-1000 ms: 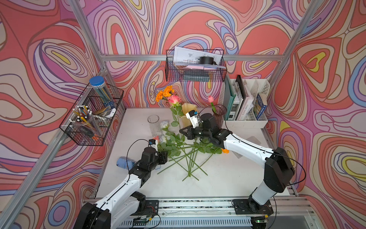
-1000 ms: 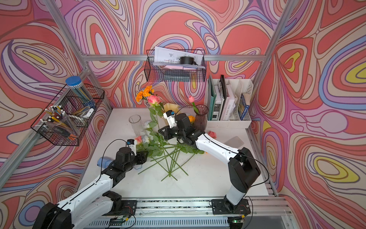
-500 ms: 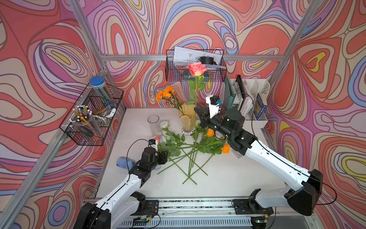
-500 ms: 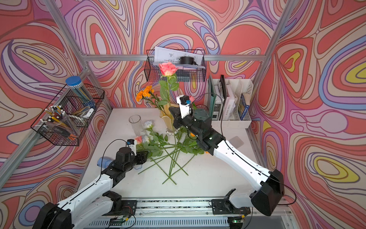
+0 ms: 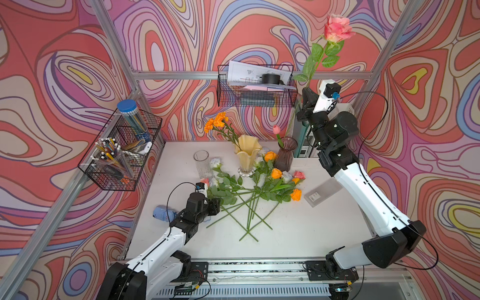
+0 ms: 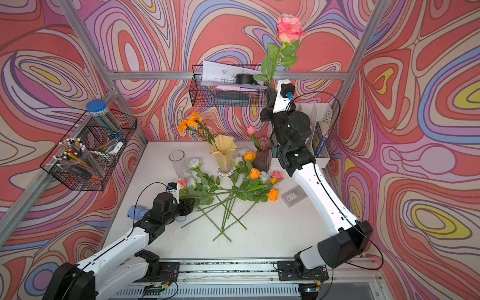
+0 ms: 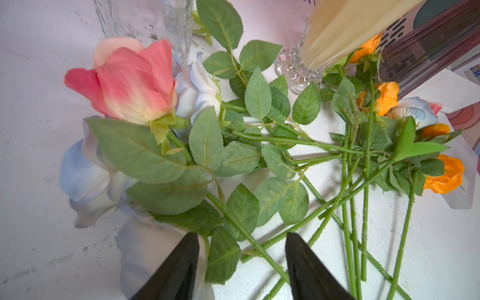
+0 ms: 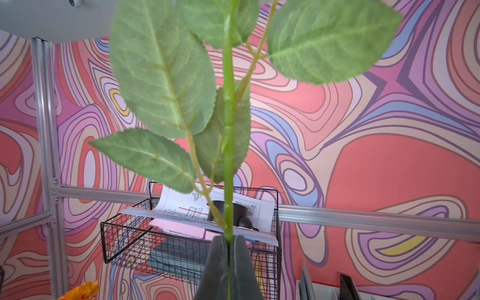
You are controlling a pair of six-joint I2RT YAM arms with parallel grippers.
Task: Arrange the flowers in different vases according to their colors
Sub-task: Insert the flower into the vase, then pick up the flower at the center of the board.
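Note:
A pink tulip bud already stands in the dark purple vase, so I need to lower my right gripper toward the dark purple vase's opening (image 5: 288, 143) and let go of the rose's green stem inside.
My right gripper (image 5: 307, 91) (image 8: 228, 239) is raised high at the back right, shut on the green stem (image 8: 228, 130) of a pink rose (image 5: 337, 24) (image 6: 288, 24) that stands upright above it. Below it stands the dark purple vase (image 5: 284, 154) with a pink tulip bud (image 5: 276, 129). The yellow vase (image 5: 246, 153) holds orange marigolds (image 5: 215, 122). The clear glass vase (image 5: 201, 163) looks empty. Orange, white and pink flowers (image 5: 254, 187) lie crossed on the table. My left gripper (image 5: 217, 205) (image 7: 241, 241) is open, low over leaves and a stem at the pile's left edge, near another pink rose (image 7: 130, 80).
A wire basket (image 5: 119, 153) with pens and a blue-lidded tube hangs on the left wall, and another (image 5: 255, 85) with papers on the back wall. A white file rack (image 6: 319, 130) stands back right. A clear labelled box (image 5: 322, 192) and a small blue object (image 5: 162, 213) lie on the table.
My right arm has lifted the pink rose out of the pile, up and to the right, to high above the purple vase. The left arm has not moved.

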